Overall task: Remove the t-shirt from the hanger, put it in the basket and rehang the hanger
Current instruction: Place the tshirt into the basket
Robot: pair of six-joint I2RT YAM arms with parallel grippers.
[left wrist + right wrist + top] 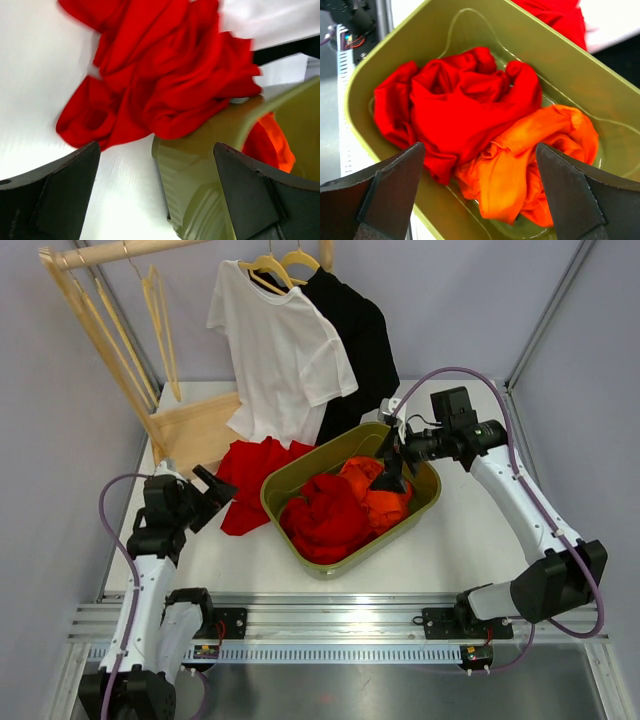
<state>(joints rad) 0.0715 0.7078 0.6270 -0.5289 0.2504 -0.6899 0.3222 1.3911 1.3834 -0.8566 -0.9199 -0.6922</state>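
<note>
The t-shirt's fold [260, 474] [172, 116] is beside the bin's side. My left gripper will first move down and toward the bin to that fold, to get onto the red t-shirt.
A white t-shirt [280, 350] and a black t-shirt [352, 340] hang on yellow hangers [268, 267] from the wooden rack at the back. A red t-shirt [252, 472] lies crumpled on the table left of the olive bin [290, 472]; it also shows in the left wrist view [165, 75]. My left gripper [213, 498] is open and empty, low over the table beside the red shirt. My right gripper [392, 472] is open and empty, above the bin's red cloth [455, 105] and orange cloth [530, 160].
A wooden rack [110, 330] with an empty hanger [158, 315] stands at the back left on a wooden base [195, 430]. The bin's outer wall [200, 165] lies close in front of my left gripper. Metal rails [330, 625] run along the table's near edge.
</note>
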